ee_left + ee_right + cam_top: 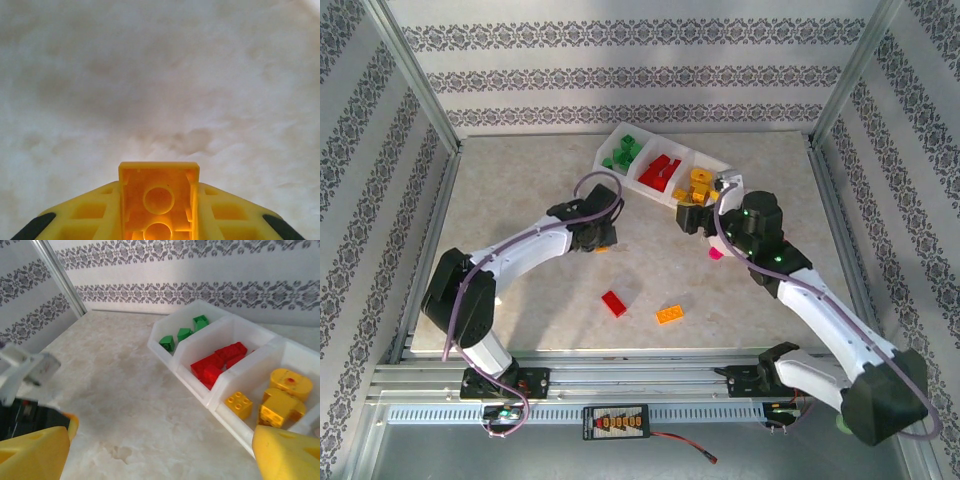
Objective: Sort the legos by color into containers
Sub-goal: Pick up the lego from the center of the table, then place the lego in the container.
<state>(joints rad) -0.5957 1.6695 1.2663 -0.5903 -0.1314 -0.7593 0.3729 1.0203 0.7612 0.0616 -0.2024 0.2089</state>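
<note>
I should next move my left gripper up and outward over the tray's yellow section [699, 187] and release the yellow-orange lego with the legos of its color.
The white three-compartment tray [638, 184] stands at the back of the table. It holds green legos [622, 155] on the left, red legos [660, 172] in the middle and yellow legos [698, 185] on the right. My left gripper [158, 210] is shut on a yellow-orange lego [158, 197] whose hollow underside faces the camera; it hovers low over the table [604, 240]. My right gripper [160, 452] stands open and empty just in front of the tray [190, 376], near its yellow compartment [692, 212]. A red lego [614, 303] and an orange lego [670, 314] lie on the near table.
A pink piece [716, 254] peeks out from under my right arm. Patterned walls and metal posts close in the table on three sides. Bare marble-look tabletop [520, 190] stretches to the left of the tray.
</note>
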